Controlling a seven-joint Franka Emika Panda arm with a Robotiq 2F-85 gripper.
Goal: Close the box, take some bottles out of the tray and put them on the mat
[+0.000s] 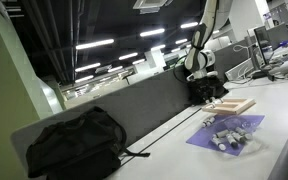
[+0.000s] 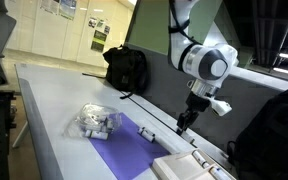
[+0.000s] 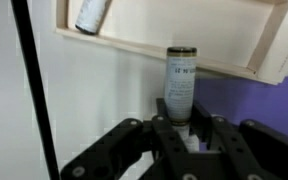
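The gripper moves away from the grey partition and down to the bare middle of the purple mat [image 2: 124,152] next, where open room lets it release the bottle.
My gripper [image 3: 181,118] is shut on a small whitish bottle [image 3: 181,82] with a dark cap and holds it lying level. The tan box [image 3: 274,50] lies just beyond it; another bottle [image 3: 91,15] lies inside. The purple mat [image 3: 254,100] shows at the right. In both exterior views the gripper [image 2: 184,122] hangs by the wall-side edge of the mat [image 2: 124,152], between the box [image 2: 189,165] and a cluster of tiny bottles [image 2: 96,122]. The box [image 1: 230,105], mat [image 1: 209,140] and cluster [image 1: 227,135] also show from the far end.
A black backpack [image 1: 74,145] lies at one end of the white table, seen too in an exterior view [image 2: 127,68]. A second black bag [image 1: 209,90] stands behind the box. A grey partition [image 1: 134,105] runs along the table. A black seam runs along the tabletop.
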